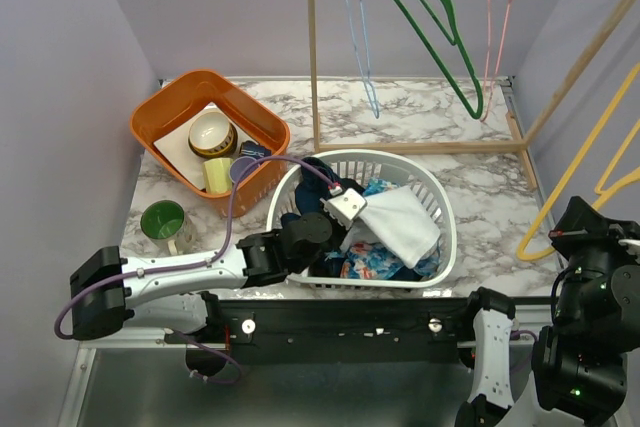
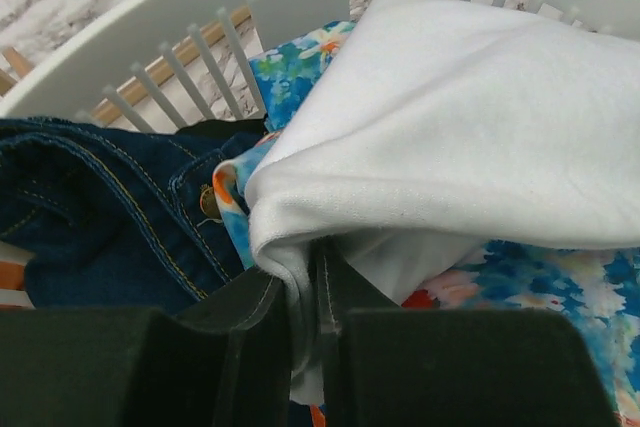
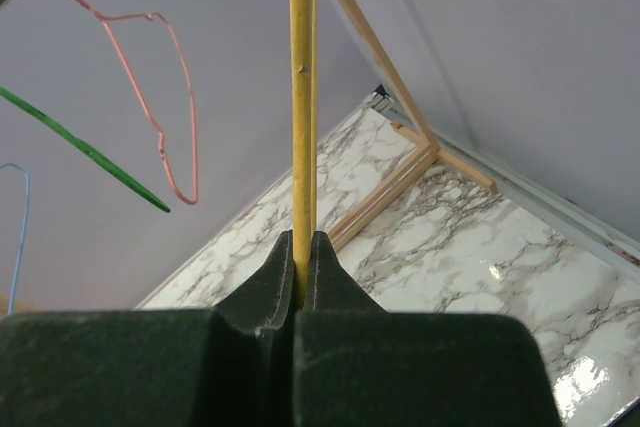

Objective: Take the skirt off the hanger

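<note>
The right gripper carries the bare yellow hanger outward onto the rack rod's empty end beside the pink hanger next and releases it.
The white skirt (image 1: 400,222) lies folded in the white laundry basket (image 1: 448,247), off the hanger. My left gripper (image 1: 345,209) is shut on the skirt's near edge; in the left wrist view the white cloth (image 2: 460,117) is pinched between my left gripper's (image 2: 318,267) jaws. The yellow hanger (image 1: 590,162) is bare and tilts up at the right. My right gripper (image 1: 568,237) is shut on its lower end; in the right wrist view the yellow bar (image 3: 302,97) rises straight out of my right gripper (image 3: 303,247).
Dark jeans (image 2: 90,197) and a blue floral cloth (image 2: 560,297) also lie in the basket. An orange bin (image 1: 160,112) with a bowl and a cup stands back left, with a green mug (image 1: 163,221) near it. A wooden rack (image 1: 313,57) holds blue, green (image 1: 440,32) and pink hangers.
</note>
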